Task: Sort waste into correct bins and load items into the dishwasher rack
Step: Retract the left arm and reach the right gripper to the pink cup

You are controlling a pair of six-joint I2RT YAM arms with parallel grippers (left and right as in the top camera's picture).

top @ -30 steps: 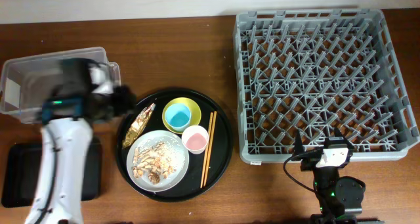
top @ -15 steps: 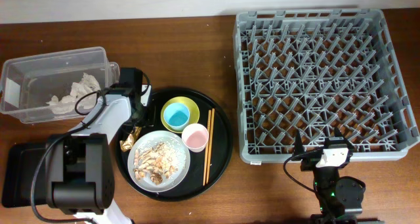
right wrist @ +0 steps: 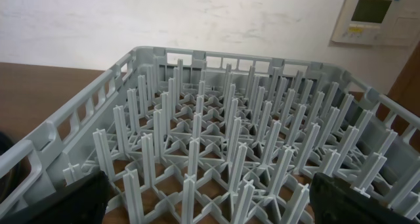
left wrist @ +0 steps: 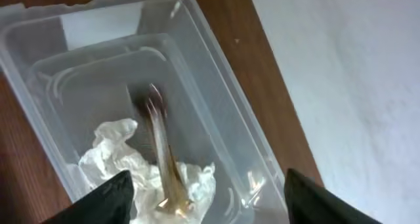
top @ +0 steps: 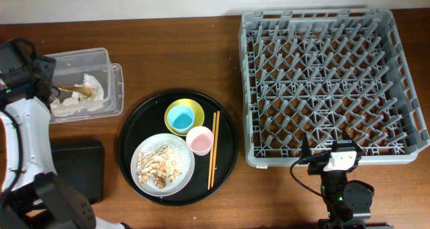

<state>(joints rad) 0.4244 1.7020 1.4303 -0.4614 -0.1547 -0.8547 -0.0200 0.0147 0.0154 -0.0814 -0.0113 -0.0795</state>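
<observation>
My right gripper should swing to the left in the overhead view and tilt down onto the cup's rim (top: 189,143) beside the plate, because the pink cup's opening faces up.
The clear tub (top: 111,74) stands at the far left and holds crumpled white napkins (top: 91,84) with the thin brown wrapper (top: 74,90) still falling above them. My left gripper (top: 44,73) is open at the tub's left end. In the left wrist view the wrapper (left wrist: 159,152) is blurred above the napkins (left wrist: 118,155) inside the tub (left wrist: 216,99), free of the open fingers (left wrist: 216,201). My right gripper (top: 328,150) is open and empty at the front edge of the grey dishwasher rack (top: 329,81), which fills the right wrist view (right wrist: 216,138) between the fingers (right wrist: 210,207).
The round black tray (top: 225,131) carries a light-blue cup (top: 180,119) inside a yellow bowl (top: 195,108), a pink cup (top: 199,142), chopsticks (top: 213,150) and a plate (top: 144,148) of food scraps (top: 158,163). The shallow black tray (top: 77,168) lies at the front left.
The brown wrapper has gone from the round tray into the clear tub. My left arm swung from the tray back to the tub's left end. The right arm has not moved.
</observation>
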